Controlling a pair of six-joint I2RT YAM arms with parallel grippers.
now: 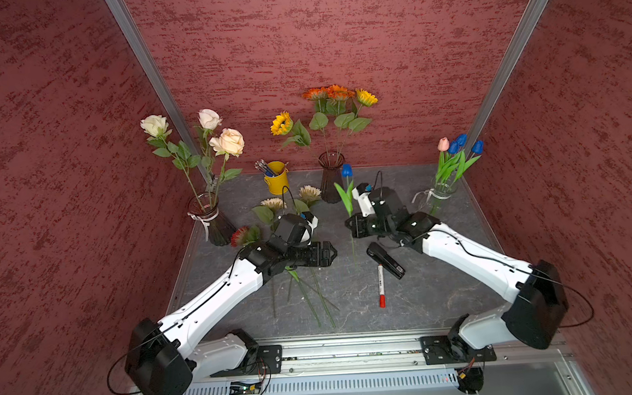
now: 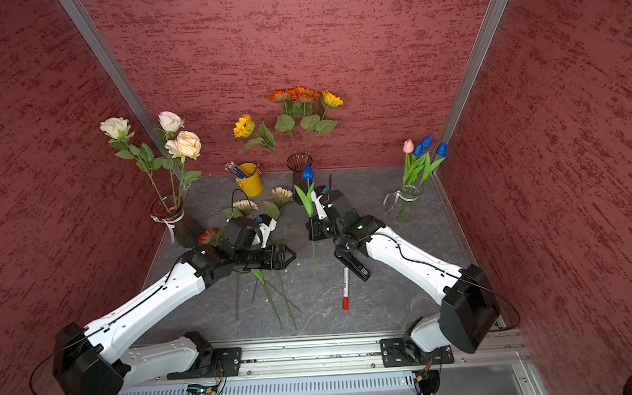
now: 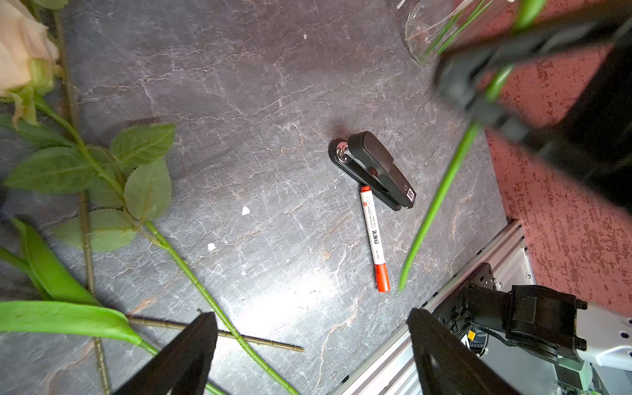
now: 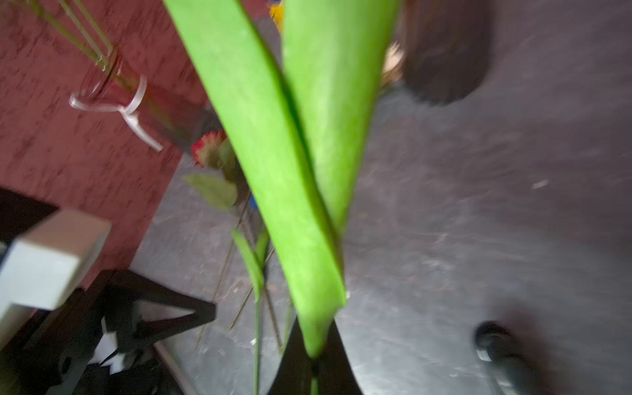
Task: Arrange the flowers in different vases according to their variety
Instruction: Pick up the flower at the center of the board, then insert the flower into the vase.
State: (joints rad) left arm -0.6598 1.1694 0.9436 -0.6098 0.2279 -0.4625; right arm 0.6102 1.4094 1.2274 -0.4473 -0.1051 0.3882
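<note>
Next, the right gripper rises outward over the clear vase's opening (image 1: 444, 183). It then lowers the stem inside and releases it, as the matching tulips stand outward of it.
My right gripper (image 1: 350, 224) (image 4: 313, 367) is shut on the green stem of a blue tulip (image 1: 346, 170), which it holds upright above the table; the tulip's leaves (image 4: 273, 154) fill the right wrist view. My left gripper (image 1: 331, 252) (image 3: 313, 342) is open and empty over loose stems (image 3: 219, 307). Cream sunflowers (image 1: 273, 204) and a red sunflower (image 1: 239, 236) lie on the table by the left arm. Roses stand in the flared dark vase (image 1: 210, 220). Orange and yellow sunflowers stand in the ribbed vase (image 1: 331, 178). Blue tulips and a pink one stand in the clear vase (image 1: 438, 194).
A yellow pen cup (image 1: 276, 178) stands at the back beside the ribbed vase. A black stapler (image 1: 386, 260) and a red marker (image 1: 381, 284) lie between the arms. An aluminium rail (image 1: 354, 350) runs along the front edge. Red walls close in three sides.
</note>
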